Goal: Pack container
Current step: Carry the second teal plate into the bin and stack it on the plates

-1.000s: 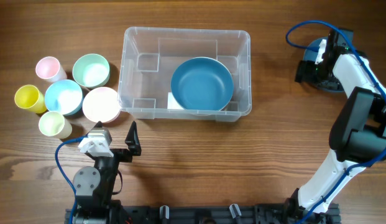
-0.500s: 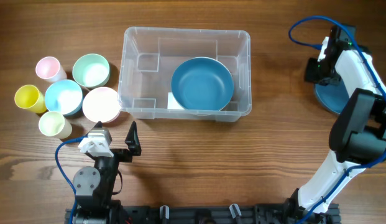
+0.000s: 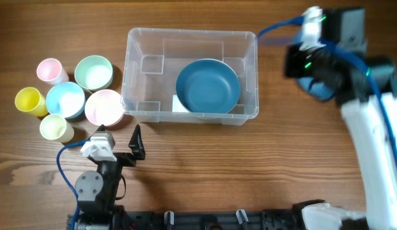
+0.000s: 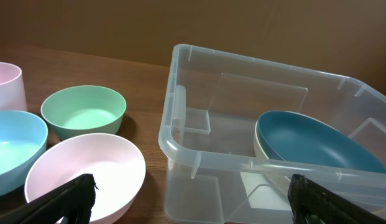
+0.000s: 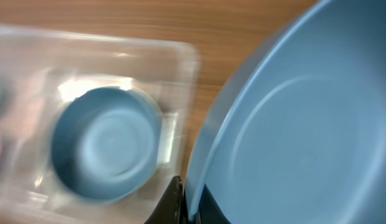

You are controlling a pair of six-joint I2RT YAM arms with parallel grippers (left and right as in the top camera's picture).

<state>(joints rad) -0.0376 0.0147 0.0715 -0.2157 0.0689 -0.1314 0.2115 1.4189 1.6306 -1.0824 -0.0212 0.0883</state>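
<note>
I should move my right gripper to the left in the overhead view and down to the dark blue bowl point(image 3: 208, 86) point(image 5: 105, 143) to release the plate's rim, as the bowl's inside is empty.
The clear container point(image 3: 190, 35) stands at the table's middle with a dark blue bowl point(image 3: 208, 86) inside, resting on something pale. It also shows in the left wrist view, container point(image 4: 180, 143) and bowl point(image 4: 317, 140), and blurred in the right wrist view, container point(image 5: 180, 62) and bowl point(image 5: 105, 143). My right gripper point(image 5: 191, 208) is shut on the rim of a blue plate point(image 5: 304, 124). It holds the plate point(image 3: 319, 89) up in the air just right of the container. My left gripper point(image 4: 193, 202) is open and holds nothing, near the front edge below the container's left end.
Left of the container stand a pink cup point(image 3: 50, 70), a green bowl point(image 3: 94, 72), a light blue bowl point(image 3: 65, 99), a yellow cup point(image 3: 29, 101), a pale yellow cup point(image 3: 56, 128) and a pink bowl point(image 3: 104, 107). The pink bowl nearly touches the container.
My right gripper has shut on the blue plate, lifted it off the table at the far right and carried it up and left toward the container. The left arm has not moved.
</note>
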